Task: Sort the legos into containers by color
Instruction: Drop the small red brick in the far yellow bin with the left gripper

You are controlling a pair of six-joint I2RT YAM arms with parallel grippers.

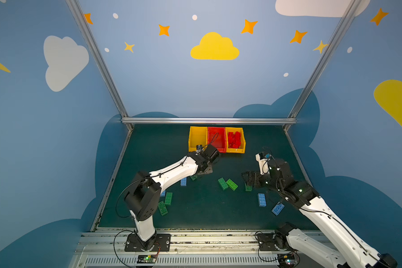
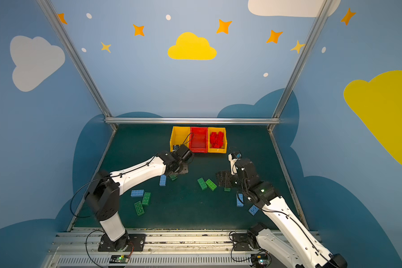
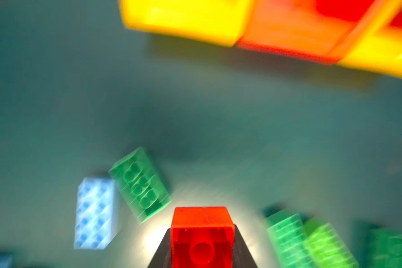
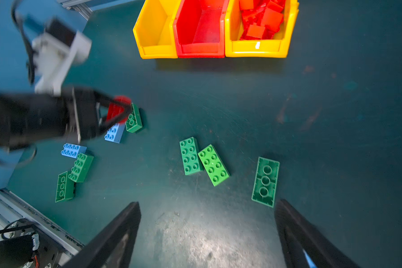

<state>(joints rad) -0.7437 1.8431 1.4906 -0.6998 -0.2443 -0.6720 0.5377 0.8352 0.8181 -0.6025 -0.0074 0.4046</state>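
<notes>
The left gripper moves outward over the second yellow container (image 1: 234,140) (image 3: 399,33) next and releases the small red lego, since that container of red legos stands outward of my gripper.
My left gripper (image 3: 202,228) is shut on a small red lego (image 3: 202,236) and holds it above the mat; its blurred jaws and the brick (image 4: 117,111) also show in the right wrist view. Below it lie a green lego (image 3: 141,183) and a light blue lego (image 3: 95,212). At the back stand three containers: a yellow one (image 1: 192,142), a red one (image 1: 216,149) and a second yellow one (image 1: 235,150) with several red legos (image 1: 234,138) inside. My right gripper (image 4: 207,204) is open over bare mat, near an upturned green lego (image 4: 265,181).
Two green legos (image 1: 222,183) (image 1: 231,184) lie side by side mid-table. Light blue legos (image 1: 261,199) (image 1: 277,208) sit beside the right arm. Two green legos (image 1: 168,198) (image 1: 163,208) lie near the left arm's elbow. Metal rails (image 1: 209,120) edge the mat.
</notes>
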